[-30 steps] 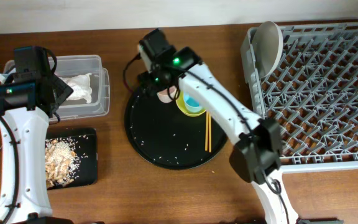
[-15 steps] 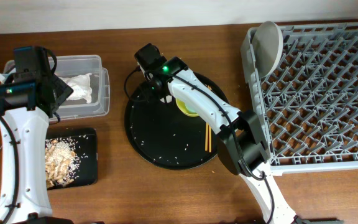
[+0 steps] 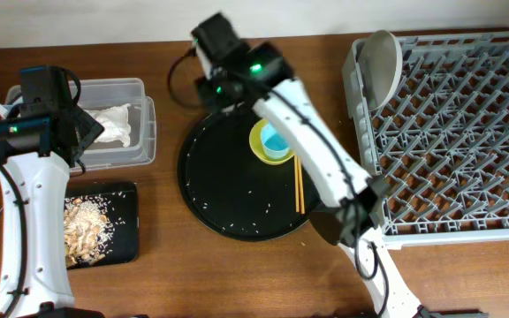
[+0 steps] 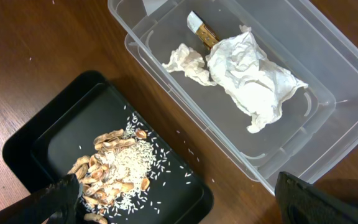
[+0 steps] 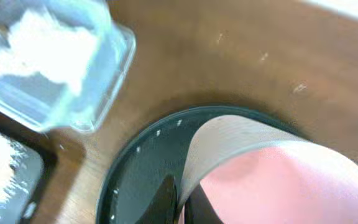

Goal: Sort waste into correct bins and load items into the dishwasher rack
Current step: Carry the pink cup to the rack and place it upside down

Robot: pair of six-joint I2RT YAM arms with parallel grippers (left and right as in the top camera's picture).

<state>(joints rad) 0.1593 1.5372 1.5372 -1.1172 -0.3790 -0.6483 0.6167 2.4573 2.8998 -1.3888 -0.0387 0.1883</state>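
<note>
The rack's empty wires lie to my gripper's right in the overhead view, so next my right gripper will swing past the plate (image 3: 380, 60) and release the pink cup on them.
My right gripper (image 5: 180, 199) is shut on the rim of the small pink cup (image 5: 278, 180), one finger inside and one outside, above the back edge of the round black tray (image 5: 135, 180). From overhead the right gripper (image 3: 224, 90) hides the cup. On that tray sits the yellow bowl (image 3: 259, 146) with the light-blue cup (image 3: 276, 143) in it, and the chopsticks (image 3: 298, 185) lie beside them. The grey-white plate (image 3: 380, 60) stands in the dishwasher rack (image 3: 467, 132). My left gripper (image 4: 185, 202) hangs open over the clear tub (image 4: 328, 124) and the black tray (image 4: 55, 143).
White napkins (image 4: 253, 81) with a brownish wrapper lie in the clear tub (image 3: 144, 132). Beige food scraps (image 4: 120, 171) and rice fill the shallow black tray (image 3: 126, 230). A few rice grains dot the round tray (image 3: 228, 194). The left arm (image 3: 25, 203) runs along the table's left side.
The right gripper has shut on the pink cup's rim and drawn back with it toward the tray's far edge. The left arm has not moved.
</note>
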